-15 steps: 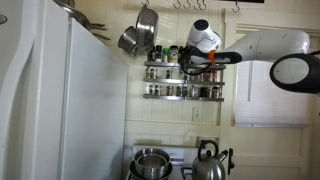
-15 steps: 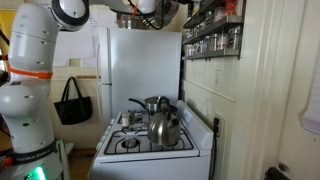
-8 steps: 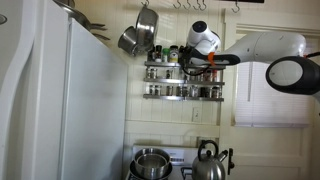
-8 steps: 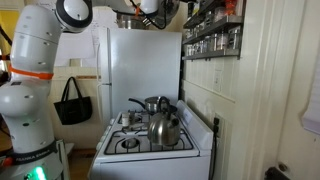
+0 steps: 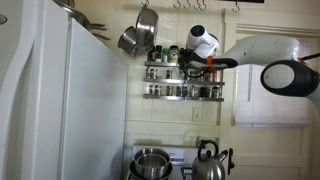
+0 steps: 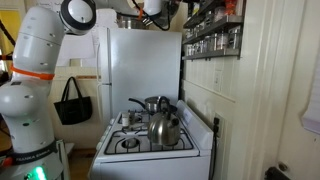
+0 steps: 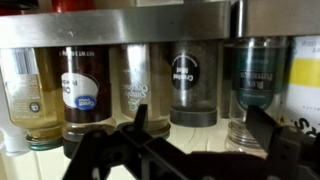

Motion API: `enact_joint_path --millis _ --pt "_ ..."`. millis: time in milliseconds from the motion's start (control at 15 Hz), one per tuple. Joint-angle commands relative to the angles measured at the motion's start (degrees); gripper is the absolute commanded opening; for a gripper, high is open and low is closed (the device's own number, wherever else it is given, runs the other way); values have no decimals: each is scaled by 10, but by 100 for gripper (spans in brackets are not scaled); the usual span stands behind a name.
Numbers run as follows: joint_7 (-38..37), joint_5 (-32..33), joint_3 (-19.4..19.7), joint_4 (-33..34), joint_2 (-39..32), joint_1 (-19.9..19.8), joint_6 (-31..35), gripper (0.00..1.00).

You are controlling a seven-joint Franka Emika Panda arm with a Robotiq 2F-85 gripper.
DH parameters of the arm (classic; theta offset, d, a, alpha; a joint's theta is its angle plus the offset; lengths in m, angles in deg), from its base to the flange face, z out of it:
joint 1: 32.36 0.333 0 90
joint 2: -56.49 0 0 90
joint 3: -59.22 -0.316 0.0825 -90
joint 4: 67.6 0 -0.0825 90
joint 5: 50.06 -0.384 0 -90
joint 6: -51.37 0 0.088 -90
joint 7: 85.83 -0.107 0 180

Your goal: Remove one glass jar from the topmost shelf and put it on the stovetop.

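The middle jar is already between the open fingers of my gripper, so my gripper needs to move just a little toward the dark lid of the middle glass jar (image 7: 195, 117) and close.
The silvery spice rack (image 5: 185, 78) hangs on the wall, and its topmost shelf (image 5: 170, 54) holds several jars. My gripper (image 5: 192, 62) is near the middle of that shelf. The wrist view is upside down: a metal rail (image 7: 150, 28) runs across a row of glass jars. A clear jar with a dark lid (image 7: 193, 90) stands between my two open fingers (image 7: 200, 125), which do not touch it. The white stovetop (image 6: 143, 138) lies far below, and it also shows in an exterior view (image 5: 170, 152).
A steel kettle (image 6: 163, 128) and a pot (image 6: 152, 104) stand on the burners. A pan (image 5: 140, 34) hangs left of the rack. A white fridge (image 5: 60, 100) stands beside the range. The rack also shows in an exterior view (image 6: 212, 30) high on the wall.
The arm has moved slightly left, towards the rack. The gripper stays open.
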Motion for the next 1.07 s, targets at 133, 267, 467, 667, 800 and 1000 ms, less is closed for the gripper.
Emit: enact_joint_path --millis 133,267,467,667,800,1000 --pt "-18 21 8 36 -31 5 4 80" --pt "-19 22 10 44 -37 4 5 70" --pt "-17 21 11 54 -43 4 6 48" --pt "-16 23 12 59 -47 4 5 43" --pt "-16 23 12 58 -47 4 5 40" --pt "-13 21 12 55 -45 3 5 25"
